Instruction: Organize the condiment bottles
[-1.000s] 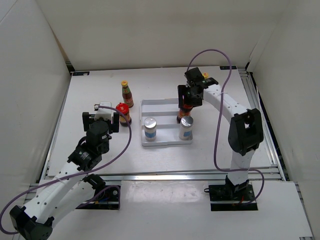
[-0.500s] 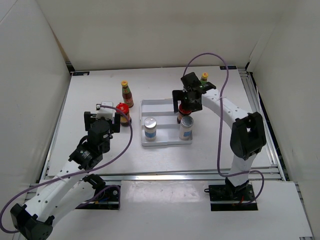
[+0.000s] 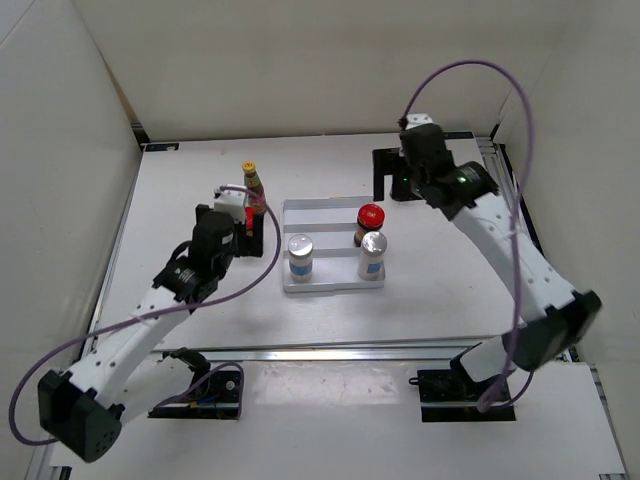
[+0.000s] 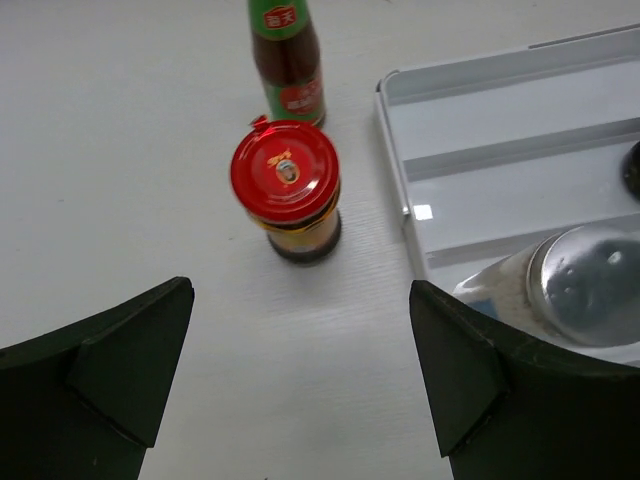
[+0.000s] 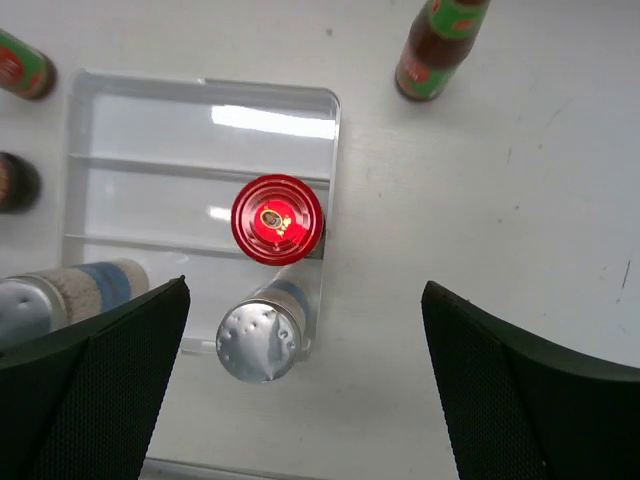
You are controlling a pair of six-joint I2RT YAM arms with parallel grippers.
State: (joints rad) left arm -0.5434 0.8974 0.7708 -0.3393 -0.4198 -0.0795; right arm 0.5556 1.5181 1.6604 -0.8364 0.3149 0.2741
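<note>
The squat jar with the red lid is still outside the tray [image 3: 320, 205], so I will move my left gripper outward and lower its open fingers around the red lid [image 3: 249, 218].
The white ridged tray [image 3: 320, 205] holds a red-lidded jar [image 3: 371, 217] [image 5: 277, 219] and two silver-capped shakers [image 3: 373, 250] [image 3: 300, 252]. My right gripper [image 3: 398, 178] [image 5: 305, 370] hangs open high above the tray's right end, holding nothing. A slim sauce bottle [image 5: 440, 45] stands on the table beyond the tray. My left gripper [image 3: 232, 220] [image 4: 300, 380] is open just left of the tray. A second red-lidded jar [image 4: 286, 180] stands a short way ahead of its fingertips, and another slim bottle [image 4: 288, 60] [image 3: 253, 185] stands behind that jar.
White walls close in the table on the left, back and right. A metal rail runs along the near edge [image 3: 330, 352]. The tray's left edge [image 4: 395, 170] lies close beside the left jar.
My right gripper opened, left the red-lidded jar standing in the tray and rose back toward the far right. My left arm reached forward toward the jar and slim bottle.
</note>
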